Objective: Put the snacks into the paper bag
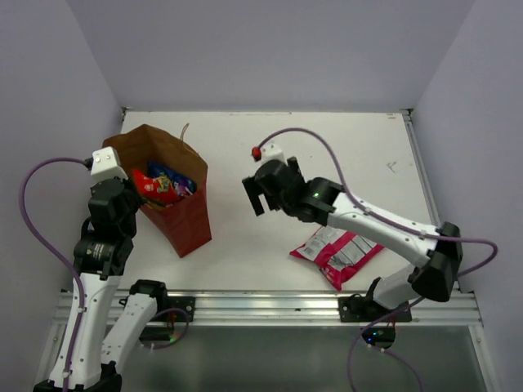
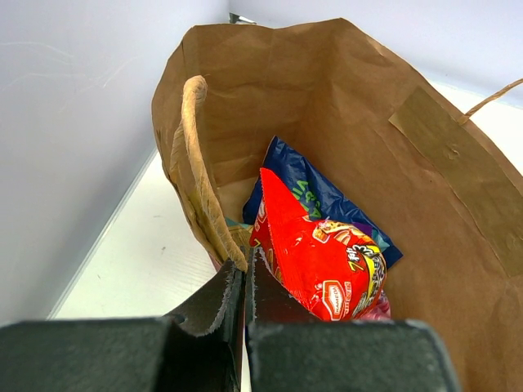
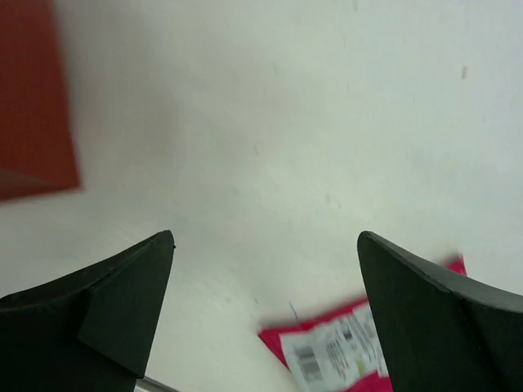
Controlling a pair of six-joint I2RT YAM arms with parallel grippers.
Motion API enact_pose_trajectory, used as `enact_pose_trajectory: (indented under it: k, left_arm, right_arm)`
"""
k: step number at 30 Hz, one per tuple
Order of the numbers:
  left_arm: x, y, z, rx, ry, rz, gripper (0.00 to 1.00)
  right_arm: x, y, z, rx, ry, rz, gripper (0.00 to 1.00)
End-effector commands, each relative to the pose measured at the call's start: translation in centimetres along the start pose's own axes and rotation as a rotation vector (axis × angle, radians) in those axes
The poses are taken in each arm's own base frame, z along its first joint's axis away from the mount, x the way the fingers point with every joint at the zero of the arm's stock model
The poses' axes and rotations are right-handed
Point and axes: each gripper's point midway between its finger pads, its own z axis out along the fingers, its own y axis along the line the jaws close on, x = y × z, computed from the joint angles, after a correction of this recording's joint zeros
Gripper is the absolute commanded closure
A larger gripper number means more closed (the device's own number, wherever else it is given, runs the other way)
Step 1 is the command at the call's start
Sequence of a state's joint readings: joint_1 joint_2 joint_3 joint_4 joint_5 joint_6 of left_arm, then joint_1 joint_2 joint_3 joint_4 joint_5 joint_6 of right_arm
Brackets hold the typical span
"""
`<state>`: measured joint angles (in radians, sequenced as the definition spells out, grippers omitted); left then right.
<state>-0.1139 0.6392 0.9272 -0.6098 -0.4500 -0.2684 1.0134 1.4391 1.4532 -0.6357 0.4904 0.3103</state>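
Note:
The robot should lower its right gripper and move it back next onto the pink-and-silver packet's end facing the paper bag [image 1: 184, 214], because this snack is still on the table.
The paper bag [image 1: 184, 214] stands open at the left, red-brown outside, kraft brown inside [image 2: 343, 106]. Inside it lie a red colourful packet [image 2: 327, 265], a dark blue packet [image 2: 315, 192] and a bit of purple; both also show from above [image 1: 155, 186]. My left gripper [image 2: 245, 269] is shut on the bag's near rim [image 2: 192, 163], holding it open. The pink-and-silver packet [image 1: 337, 251] lies flat on the table right of centre; it also shows in the right wrist view [image 3: 343, 351]. My right gripper [image 1: 255, 196] is open and empty, above the table between bag and packet. The tan chips bag is out of view.
The white table [image 1: 327, 155] is enclosed by grey walls at the back and sides. A metal rail [image 1: 261, 306] runs along the near edge. A corner of the red-brown bag [image 3: 33, 98] shows at the left in the right wrist view.

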Motion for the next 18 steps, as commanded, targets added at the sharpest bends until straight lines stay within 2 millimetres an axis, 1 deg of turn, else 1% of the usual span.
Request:
enact_pose_trajectory:
  k: [1,2,3,5,6,7,8,9,10,11,14,15,18]
  left_arm:
    - [-1.2,-0.6,-0.1,0.031,-0.047,-0.014,1.0]
    - [-1.2,-0.6,-0.1,0.031,-0.046,-0.014,1.0]
    - [-1.2,-0.6,-0.1,0.031,-0.046,-0.015,1.0]
    - [-1.3,-0.6,-0.2,0.033,-0.049,-0.015,1.0]
    - [-1.2,-0.6,-0.1,0.031,-0.047,-0.016,1.0]
    - [-1.2,-0.6,-0.1,0.031,-0.047,-0.014,1.0]
    - [-1.2,-0.7,-0.1,0.034,-0.046,-0.015,1.0]
    - [-1.2,-0.7,-0.1,0.035,-0.045,-0.015,1.0]
    - [-1.2,-0.7,-0.1,0.037,-0.045,-0.016,1.0]
    - [-1.2,-0.7,-0.1,0.039,-0.047,-0.016,1.0]
    - [-1.2,-0.9,-0.2,0.05,-0.049,-0.018,1.0]
    - [-1.2,-1.0,-0.2,0.053,-0.05,-0.018,1.0]
    - [-1.2,-1.2,-0.3,0.068,-0.05,-0.019,1.0]
  right_arm:
    - [9.5,-3.7,0.5,0.202,0.262,-0.037,0.01]
    - [10.6,-4.0,0.4,0.222,0.283,0.002,0.01]
    - [12.5,-4.8,0.0,0.254,0.326,-0.005,0.01]
    - [14.1,-5.5,-0.4,0.285,0.353,0.024,0.01]
    - [15.5,-6.3,-0.9,0.316,0.386,0.011,0.01]
    - [15.9,-6.6,-1.2,0.329,0.392,0.015,0.01]
    - [16.9,-7.2,-1.7,0.357,0.422,0.022,0.01]
    - [17.3,-7.6,-2.1,0.377,0.432,0.02,0.01]
    - [17.7,-7.6,-2.5,0.388,0.437,0.041,0.01]
    - [18.7,-8.1,-2.9,0.408,0.463,0.033,0.01]
    - [20.5,-7.9,-3.2,0.393,0.493,0.066,0.01]
    - [21.6,-7.9,-3.1,0.391,0.509,0.071,0.01]
    - [23.2,-7.5,-2.9,0.368,0.527,0.114,0.01]
